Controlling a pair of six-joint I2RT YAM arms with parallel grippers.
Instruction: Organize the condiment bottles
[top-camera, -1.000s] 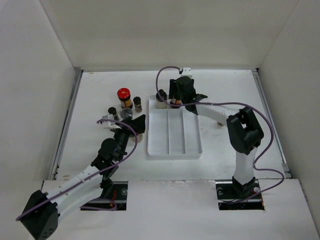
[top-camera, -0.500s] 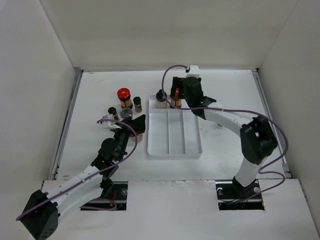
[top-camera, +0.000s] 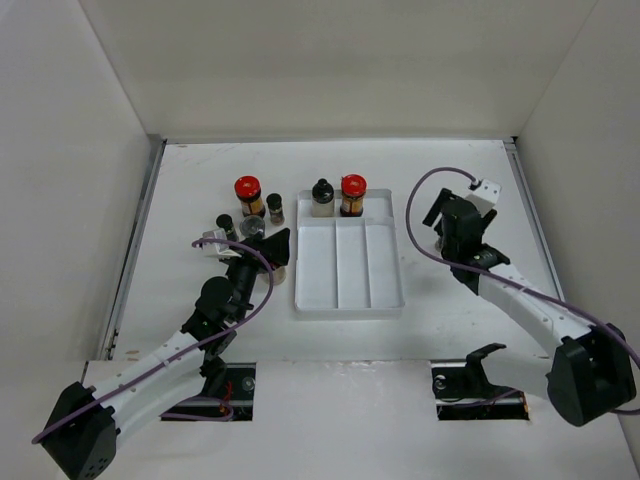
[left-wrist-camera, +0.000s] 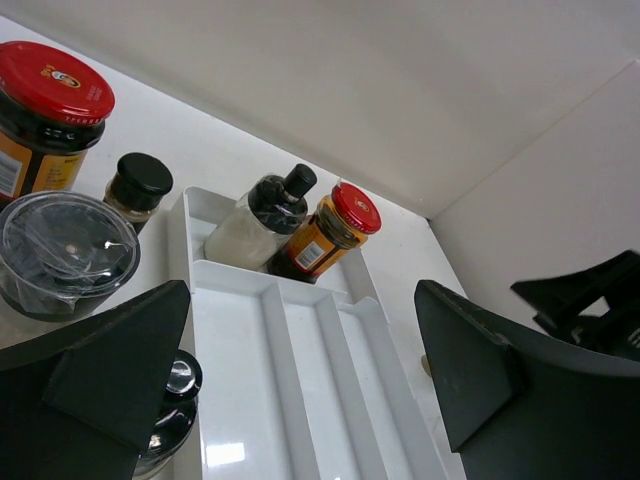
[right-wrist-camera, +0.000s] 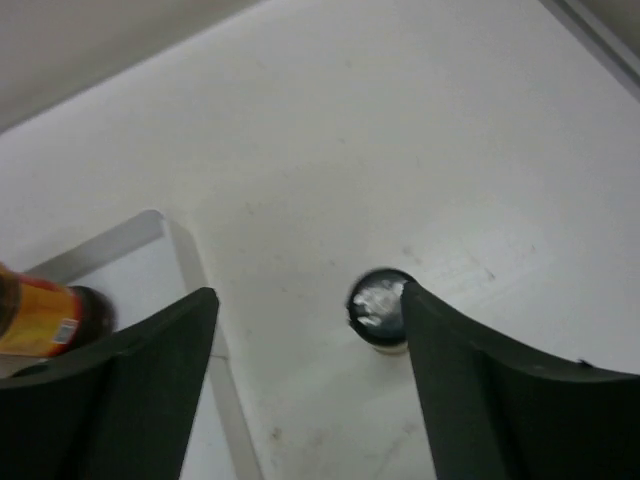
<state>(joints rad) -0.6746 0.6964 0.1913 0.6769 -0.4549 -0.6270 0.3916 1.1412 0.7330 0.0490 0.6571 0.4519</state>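
My right gripper will go down next until the small black-capped jar's cap (top-camera: 439, 231) (right-wrist-camera: 380, 304) is between its fingers.
A white divided tray (top-camera: 348, 285) lies mid-table. In its far compartment stand a black-capped bottle (top-camera: 321, 197) and a brown jar with a red lid (top-camera: 352, 194); both show in the left wrist view (left-wrist-camera: 262, 212) (left-wrist-camera: 326, 229). Left of the tray stand a larger red-lidded jar (top-camera: 248, 196), two small dark jars (top-camera: 274, 208) (top-camera: 225, 222) and a clear silvery-lidded jar (top-camera: 253, 229). My left gripper (top-camera: 272, 250) (left-wrist-camera: 300, 370) is open and empty beside them. My right gripper (top-camera: 438, 220) (right-wrist-camera: 308, 295) is open and empty over a small black-capped jar (right-wrist-camera: 378, 300) right of the tray.
Another shiny dark lid (left-wrist-camera: 175, 385) sits under my left gripper's left finger. The tray's far right corner (right-wrist-camera: 170, 235) lies left of my right gripper. White walls close in the table on three sides. The tray's three long compartments hold nothing.
My right gripper let go of the red-lidded jar, which now stands in the tray's far compartment, and drew back to the right of the tray. The left arm has not moved.
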